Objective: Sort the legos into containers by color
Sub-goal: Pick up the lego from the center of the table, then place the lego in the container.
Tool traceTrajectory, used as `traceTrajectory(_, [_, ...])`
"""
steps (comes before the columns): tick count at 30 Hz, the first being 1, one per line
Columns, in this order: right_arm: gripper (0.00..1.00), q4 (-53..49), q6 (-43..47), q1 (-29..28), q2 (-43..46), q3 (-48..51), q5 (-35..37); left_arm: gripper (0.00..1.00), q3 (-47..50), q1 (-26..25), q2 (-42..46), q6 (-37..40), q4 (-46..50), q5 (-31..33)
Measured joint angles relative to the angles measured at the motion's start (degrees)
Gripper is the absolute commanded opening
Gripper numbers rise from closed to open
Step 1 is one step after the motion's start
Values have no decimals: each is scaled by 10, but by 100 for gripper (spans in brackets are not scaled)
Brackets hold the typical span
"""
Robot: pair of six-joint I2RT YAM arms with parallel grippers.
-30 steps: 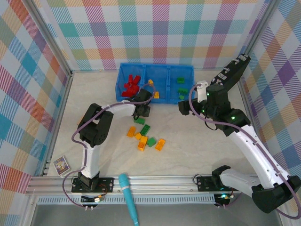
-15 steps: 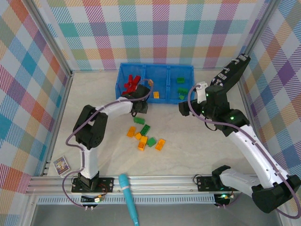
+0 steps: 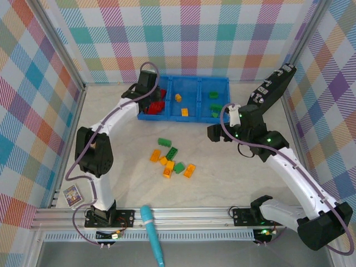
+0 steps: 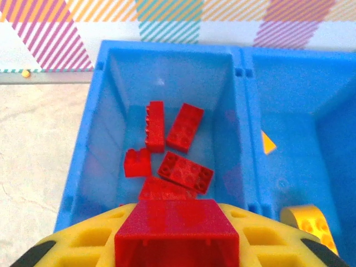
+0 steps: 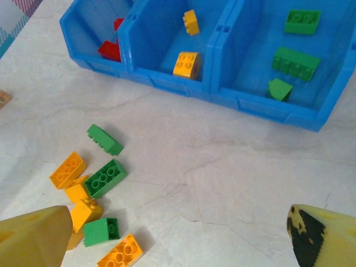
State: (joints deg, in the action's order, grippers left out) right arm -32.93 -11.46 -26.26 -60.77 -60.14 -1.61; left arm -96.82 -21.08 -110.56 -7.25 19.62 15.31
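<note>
The red brick will go down into the blue bin's section of red bricks next, and my left gripper will let go of it there, because that section has only red ones.
My left gripper hangs over the left compartment of the blue bin, shut on a red brick held between its yellow fingers. Below it several red bricks lie in that compartment. Two yellow-orange bricks lie in the middle compartment and green bricks in the right one. Green and yellow-orange legos lie loose on the table in front of the bin. My right gripper hovers open to the right of that pile, nothing between its fingers.
A teal marker lies on the front rail between the arm bases. A small card sits at the near left of the table. Plaid walls close in the back and sides. Bare tabletop lies under the right gripper.
The left gripper has risen from the table in front of the bin and swung back-left to above the bin's left compartment. The right gripper has shifted slightly toward me.
</note>
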Motion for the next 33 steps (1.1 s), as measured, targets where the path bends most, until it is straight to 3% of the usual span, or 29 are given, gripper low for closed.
traceTrajectory(6, [99,20,-38,-15,0,51,-22,26,-54,14,-81,3,5,2])
traceTrajectory(16, [99,86,-30,-146,-62,134,-35,34,-115,22,-172,4,29,-15])
traceTrajectory(24, [99,165,11,-188,-146,136,-35,58,-126,23,-183,-5,29,-30])
traceTrajectory(33, [100,198,35,-235,-243,109,-16,61,-123,25,-150,-6,30,-45])
